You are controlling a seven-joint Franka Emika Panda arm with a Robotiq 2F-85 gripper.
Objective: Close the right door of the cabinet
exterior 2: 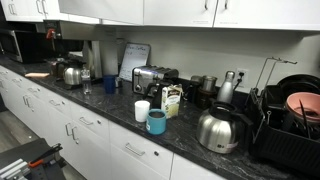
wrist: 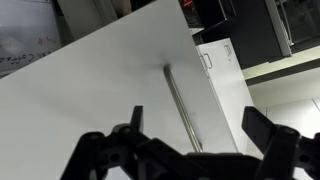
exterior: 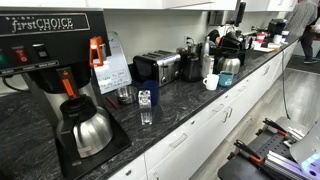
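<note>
The handle's lower end (wrist: 194, 140) is between the gripper's open fingers, just ahead, so the robot's gripper should move in gently toward the white door and close on that end.
In the wrist view a white cabinet door (wrist: 105, 95) fills most of the frame, slanted, with a thin metal bar handle (wrist: 180, 105) running down it. My gripper (wrist: 200, 135) is open and empty. Its two dark fingers stand either side of the handle's lower end, close in front of the door; I cannot tell whether they touch it. Behind the door's edge is another white door (wrist: 225, 70) with a small handle. Part of my arm shows at the lower right edge of the first exterior view, but no open door shows in the exterior views, only white wall cabinets (exterior 2: 180, 10) and base cabinets (exterior: 200, 130).
A dark stone counter (exterior: 180, 100) carries a coffee maker (exterior: 45, 55), a steel carafe (exterior: 88, 128), a toaster (exterior: 158, 67), a glass (exterior: 146, 108), a kettle (exterior 2: 218, 128), a blue mug (exterior 2: 157, 122) and a dish rack (exterior 2: 292, 120).
</note>
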